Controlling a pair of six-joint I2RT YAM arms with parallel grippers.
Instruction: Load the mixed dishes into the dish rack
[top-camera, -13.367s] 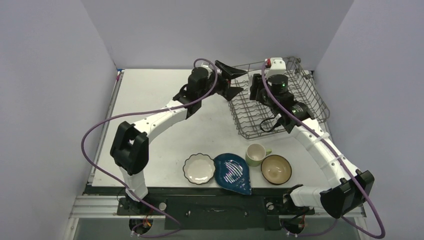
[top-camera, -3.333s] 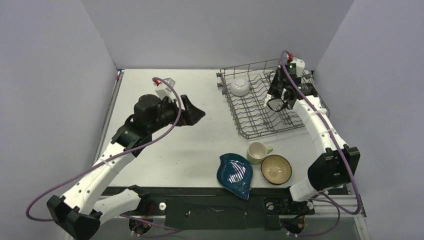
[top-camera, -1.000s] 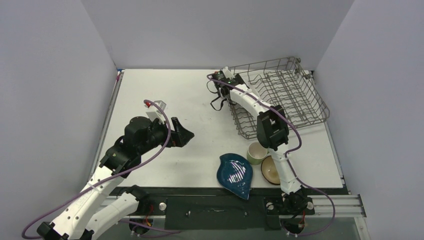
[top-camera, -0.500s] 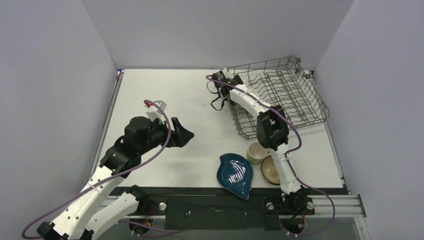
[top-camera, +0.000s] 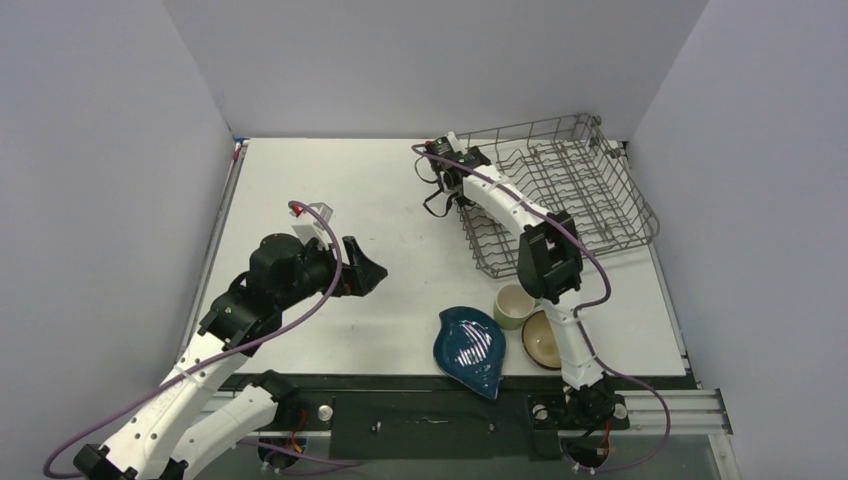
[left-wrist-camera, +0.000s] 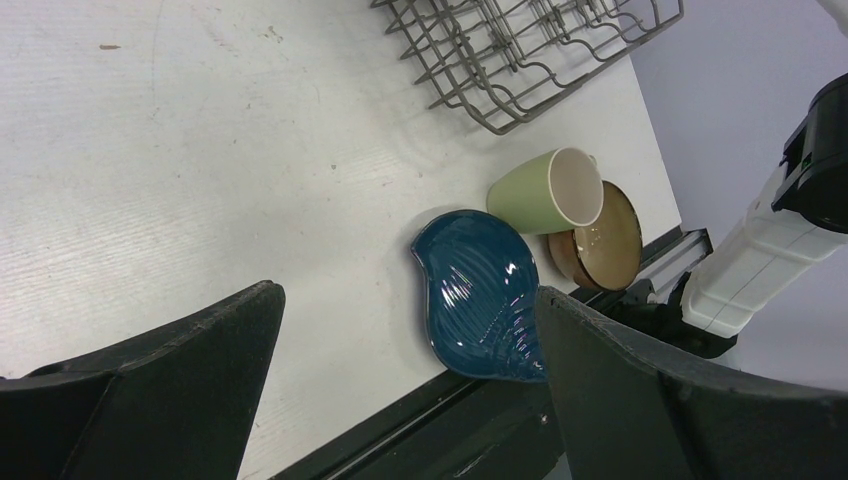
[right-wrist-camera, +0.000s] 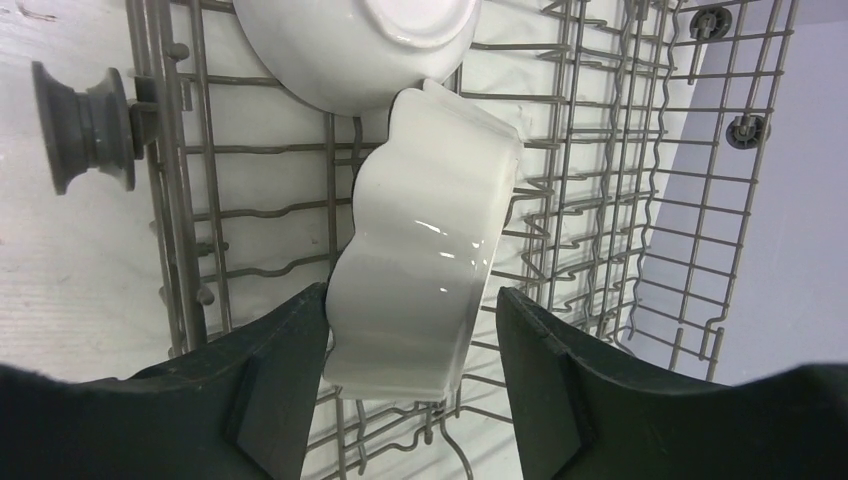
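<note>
The leaf dish (top-camera: 470, 345) is below my left gripper and to its right in the top view, so I need to go down that way onto the dish's clear rim, opposite the mug.
The dish rack (top-camera: 585, 195) stands at the back right. My right gripper (top-camera: 455, 180) hangs over its left end. In the right wrist view it (right-wrist-camera: 410, 300) is open around the white scalloped plate (right-wrist-camera: 420, 240), which stands on edge among the rack's tines (right-wrist-camera: 600, 200). The plate touches the left finger, with a gap to the right one. The small white bowl (right-wrist-camera: 360, 40) rests in the rack just beyond. My left gripper (top-camera: 372, 270) is open and empty above the table. The blue leaf dish (top-camera: 470, 345), green mug (top-camera: 513, 305) and brown bowl (top-camera: 545, 340) sit at the front edge.
A grey round knob (right-wrist-camera: 85, 125) sticks out from the rack's left side. The right arm's elbow (top-camera: 548, 262) hangs over the mug and part of the brown bowl. The table's black front rail (top-camera: 430, 405) lies just below the leaf dish.
The right arm has shifted slightly to the right at the rack's left end. The left arm has not moved over the last second.
</note>
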